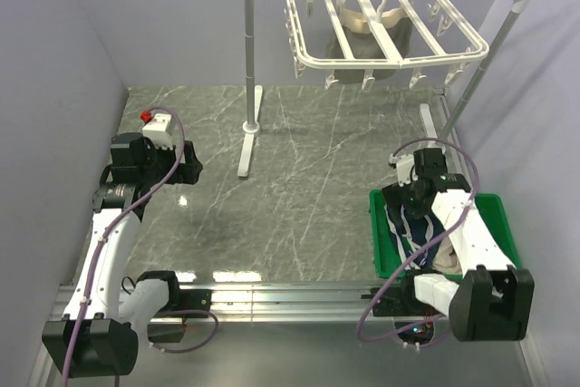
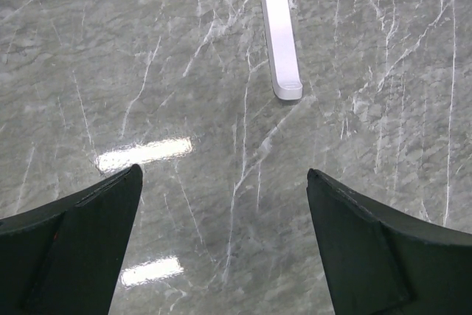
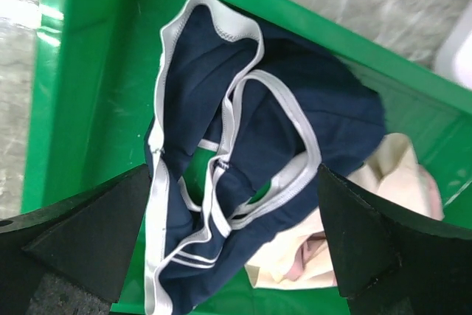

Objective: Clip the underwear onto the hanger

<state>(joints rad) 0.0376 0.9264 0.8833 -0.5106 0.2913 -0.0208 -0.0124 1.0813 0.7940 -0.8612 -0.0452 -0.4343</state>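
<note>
The meeting pieces of white piping near the underwear's far end are between the open fingers of my right gripper, so I should move my right gripper down onto them next.
The navy underwear (image 3: 221, 130) with white piping lies crumpled in the green tray (image 3: 81, 71); from above it (image 1: 405, 224) is partly hidden by my right arm. My right gripper (image 3: 233, 215) hovers open just above it, one finger on each side, not touching. The white hanger (image 1: 385, 29) with its clips hangs from the rail at the back, an olive-grey garment (image 1: 372, 32) with a beige band under it. My left gripper (image 2: 225, 204) is open over bare marble at the left of the table (image 1: 290, 160).
A beige cloth garment (image 3: 383, 182) lies in the tray beside and partly under the underwear. The white pole stand (image 1: 249, 70) rises at centre back; its foot (image 2: 279, 42) lies ahead of my left gripper. A second stand leg (image 1: 471, 79) slants at the right.
</note>
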